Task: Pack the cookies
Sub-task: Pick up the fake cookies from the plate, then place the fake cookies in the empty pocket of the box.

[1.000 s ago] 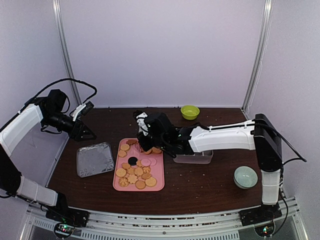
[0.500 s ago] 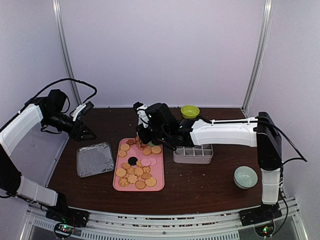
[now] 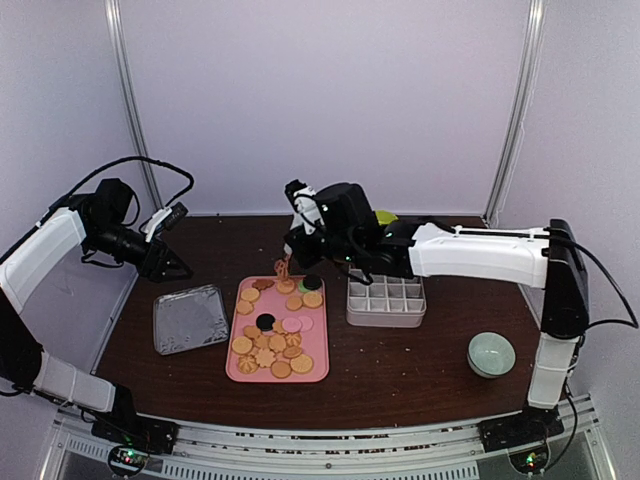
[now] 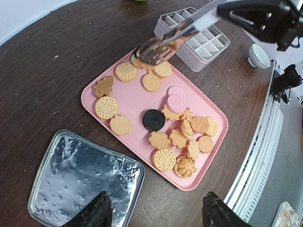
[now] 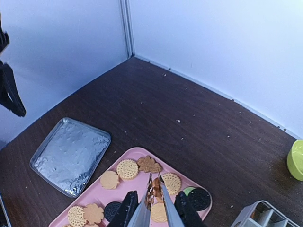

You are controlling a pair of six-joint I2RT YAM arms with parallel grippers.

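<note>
My right gripper should next swing right in the top view, over the sectioned box's far row, and release the brown cookie.
Many cookies (image 3: 270,345) lie on a pink tray (image 3: 315,368), seen close in the left wrist view as cookies (image 4: 189,130) on that tray (image 4: 137,101). My right gripper (image 5: 156,213) is shut on metal tongs (image 5: 163,208). The tong tips pinch one brown cookie (image 5: 154,186) and hold it a little above the tray's far end. From above, the right gripper (image 3: 301,228) hangs over the tray's back edge with that cookie (image 3: 281,267) below it. My left gripper (image 4: 156,217) is open and empty, high over the table's left side.
A white compartment box (image 3: 385,298) stands right of the tray. A foil tray (image 3: 190,318) lies to its left. A green bowl (image 5: 297,158) sits at the back, partly behind the right arm, and a pale bowl (image 3: 491,354) at the front right. Crumbs dot the dark table.
The right arm has risen and drawn back from the tray, uncovering the compartment box. The tongs closed on a brown cookie and lifted it. The left arm has not moved.
</note>
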